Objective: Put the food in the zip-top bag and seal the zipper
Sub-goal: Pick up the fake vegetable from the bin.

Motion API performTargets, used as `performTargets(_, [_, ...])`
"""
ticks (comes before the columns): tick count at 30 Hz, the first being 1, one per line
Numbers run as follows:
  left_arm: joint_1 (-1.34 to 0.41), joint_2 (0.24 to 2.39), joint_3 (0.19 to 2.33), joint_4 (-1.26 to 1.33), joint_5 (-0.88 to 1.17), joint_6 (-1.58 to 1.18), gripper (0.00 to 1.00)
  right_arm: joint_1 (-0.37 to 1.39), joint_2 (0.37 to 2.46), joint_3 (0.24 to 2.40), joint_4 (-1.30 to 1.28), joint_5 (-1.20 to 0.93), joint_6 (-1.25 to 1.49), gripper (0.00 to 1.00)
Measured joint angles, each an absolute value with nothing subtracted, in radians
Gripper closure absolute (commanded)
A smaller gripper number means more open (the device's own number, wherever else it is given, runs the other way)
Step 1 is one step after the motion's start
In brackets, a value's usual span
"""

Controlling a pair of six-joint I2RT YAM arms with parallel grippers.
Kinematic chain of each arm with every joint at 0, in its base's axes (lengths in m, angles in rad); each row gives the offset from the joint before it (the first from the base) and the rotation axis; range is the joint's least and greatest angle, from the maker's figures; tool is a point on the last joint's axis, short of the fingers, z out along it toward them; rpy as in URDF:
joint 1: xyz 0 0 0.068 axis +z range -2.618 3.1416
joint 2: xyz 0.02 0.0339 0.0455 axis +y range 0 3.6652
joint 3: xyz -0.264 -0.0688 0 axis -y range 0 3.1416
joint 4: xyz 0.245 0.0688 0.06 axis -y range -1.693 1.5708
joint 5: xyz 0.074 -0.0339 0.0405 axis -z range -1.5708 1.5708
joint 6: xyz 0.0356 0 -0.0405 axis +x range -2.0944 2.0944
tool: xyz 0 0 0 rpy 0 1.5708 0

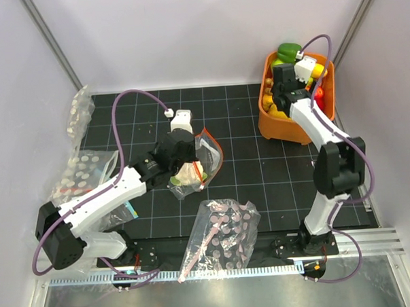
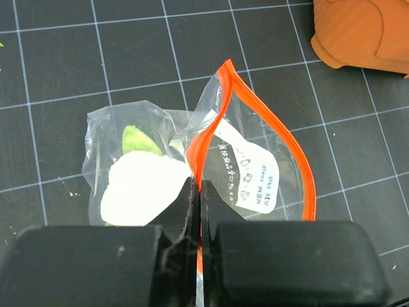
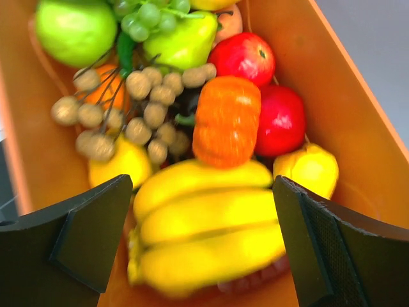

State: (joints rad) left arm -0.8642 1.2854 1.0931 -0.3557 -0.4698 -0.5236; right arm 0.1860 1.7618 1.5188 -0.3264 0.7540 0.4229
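Observation:
My right gripper is open, and the orange round piece (image 3: 227, 118) lies just beyond its fingers. It will next move outward past the yellow bananas and lower its open fingers around the piece.
The clear zip-top bag (image 2: 255, 160) lies on the black mat, its mouth gaping; it also shows in the top view (image 1: 204, 157). A white cauliflower (image 2: 144, 188) with green leaves sits inside it. My left gripper (image 2: 197, 192) is shut on the orange-red zipper (image 2: 203, 144) at the near lip. My right gripper (image 3: 203, 217) is open over the orange bin (image 3: 358, 109), straddling yellow bananas (image 3: 204, 224). An orange round piece (image 3: 227, 118) lies just beyond them. A green bell pepper (image 1: 288, 52) sits at the bin's far end.
The bin (image 1: 268, 120) stands at the back right, holding red apples (image 3: 243, 57), grapes and other toy produce. A pink-dotted bag (image 1: 222, 234) lies at the near middle. White-dotted bags (image 1: 83, 169) lie at the left.

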Motion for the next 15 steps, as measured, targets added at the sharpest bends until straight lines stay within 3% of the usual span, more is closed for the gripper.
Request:
performTargets(9, [-0.864,1.265,1.082,-0.355,-0.470,-0.524,1.00,0.100,2.045,1.771,-0.368,0.768,0.376,0.01])
performTargets(11, [-0.864,1.265,1.082,-0.355,-0.469,-0.524,1.00,0.084,2.094,1.826,-0.388,0.775,0.376,0.05])
performTargets(12, [-0.864,1.265,1.082,-0.355,-0.469,-0.524,1.00,0.076,2.113,1.842,-0.393,0.776,0.377,0.20])
performTargets(14, [-0.864,1.265,1.082,-0.354,-0.469,-0.524,1.00,0.065,2.126,1.846,-0.405,0.778,0.382,0.38])
performTargets(15, [-0.864,1.265,1.082,-0.355,-0.469,-0.524,1.00,0.060,2.125,1.839,-0.406,0.777,0.387,0.54])
